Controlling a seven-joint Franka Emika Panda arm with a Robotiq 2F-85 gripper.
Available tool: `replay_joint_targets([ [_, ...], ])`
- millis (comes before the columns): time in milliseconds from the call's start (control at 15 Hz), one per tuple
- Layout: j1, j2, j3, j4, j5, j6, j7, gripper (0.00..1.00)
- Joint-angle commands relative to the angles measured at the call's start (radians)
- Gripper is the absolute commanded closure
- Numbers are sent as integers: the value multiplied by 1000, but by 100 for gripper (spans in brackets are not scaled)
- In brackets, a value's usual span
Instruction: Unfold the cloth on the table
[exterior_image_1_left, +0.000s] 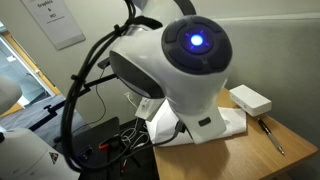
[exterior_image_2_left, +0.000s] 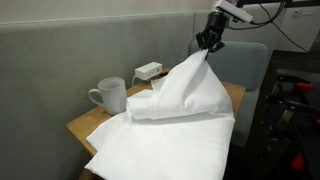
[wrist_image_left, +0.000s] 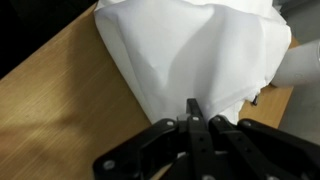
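Note:
The gripper moves away from the white cup and slightly down toward the table end by the chair next and releases there, since wood there shows uncovered.
The large white cloth lies over the wood-grain table and hangs off its near edge. One corner is pulled up into a peak. My gripper is shut on that raised corner, high above the table's far side. In the wrist view the shut fingers pinch the cloth, which drapes down over the table. In an exterior view the arm blocks most of the scene; only a strip of cloth shows on the table.
A white cup stands at the table's corner beside the cloth. A small white box sits behind it, also seen in an exterior view. A pen-like tool lies on the table. A grey chair stands beyond the table. Cables lie by the robot base.

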Motion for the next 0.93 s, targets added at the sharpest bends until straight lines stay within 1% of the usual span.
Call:
replay_joint_targets([
  [0,-47,21,-53,11,69,-38,-3,100],
  [200,-70,47,-93,14,102,-22,26,100],
  [533,-72,82,-139,16,101,15,125,100],
  [600,-69,88,-144,17,94,23,145,85],
  [667,-66,91,-145,16,97,32,166,72],
  [800,-60,86,-144,7,96,56,194,60],
  [867,-55,76,-143,-4,98,74,199,51],
])
